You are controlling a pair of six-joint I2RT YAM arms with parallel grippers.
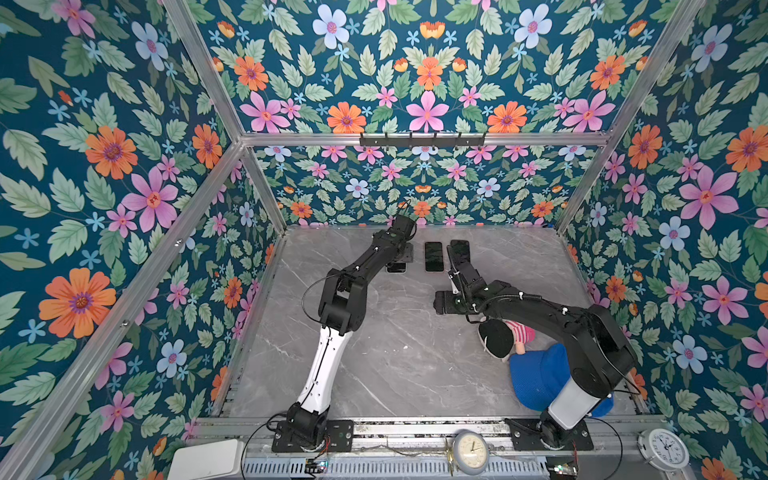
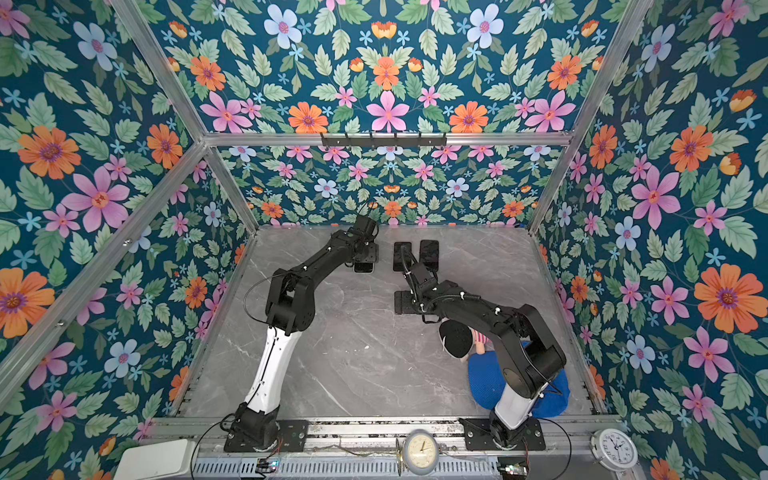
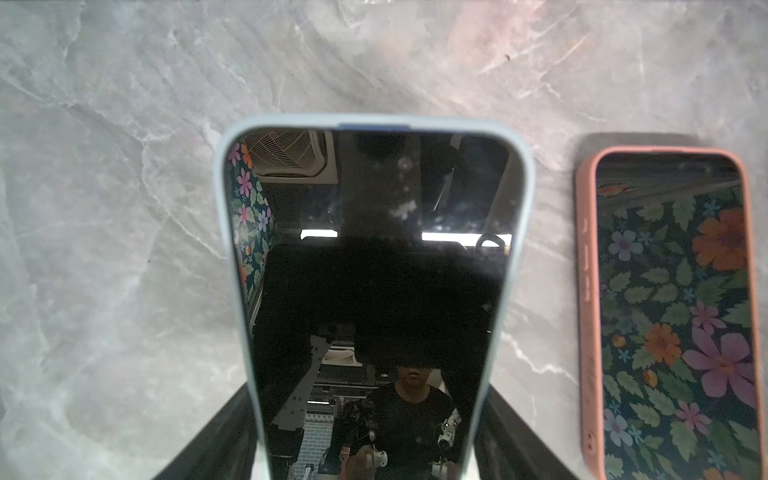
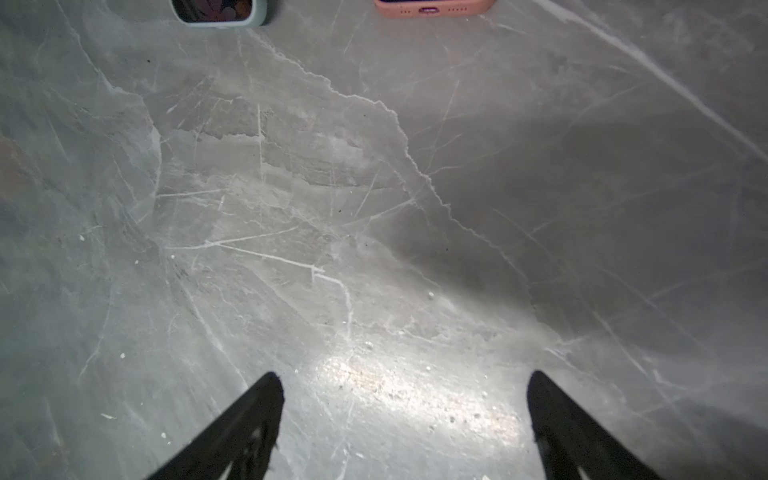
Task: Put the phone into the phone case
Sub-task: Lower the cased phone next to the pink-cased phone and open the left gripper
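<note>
The left gripper needs to go down next, lay the raised far end flat and let go of the phone, since the marble beside the pink case is below the gripper.
A phone (image 3: 374,257) with a dark glossy screen sits inside a pale blue phone case (image 3: 224,216). It lies far back on the grey marble table (image 1: 395,353), mostly hidden under my left gripper (image 1: 401,259) in both top views. My left gripper (image 3: 370,390) is shut on it, with a black finger (image 3: 232,436) pressed against each long side of the case. The case's near end (image 4: 218,14) rests on the table. My right gripper (image 4: 404,374) hangs open over bare marble, nearer than the phones (image 1: 441,302), with nothing between its fingers.
Right of the held phone lie a phone in a pink case (image 1: 433,256) (image 3: 665,311) and a dark phone-shaped slab (image 1: 460,251). A doll (image 1: 503,336) and a blue hat (image 1: 536,378) lie under the right arm. Two clocks (image 1: 469,451) (image 1: 663,449) stand on the front rail.
</note>
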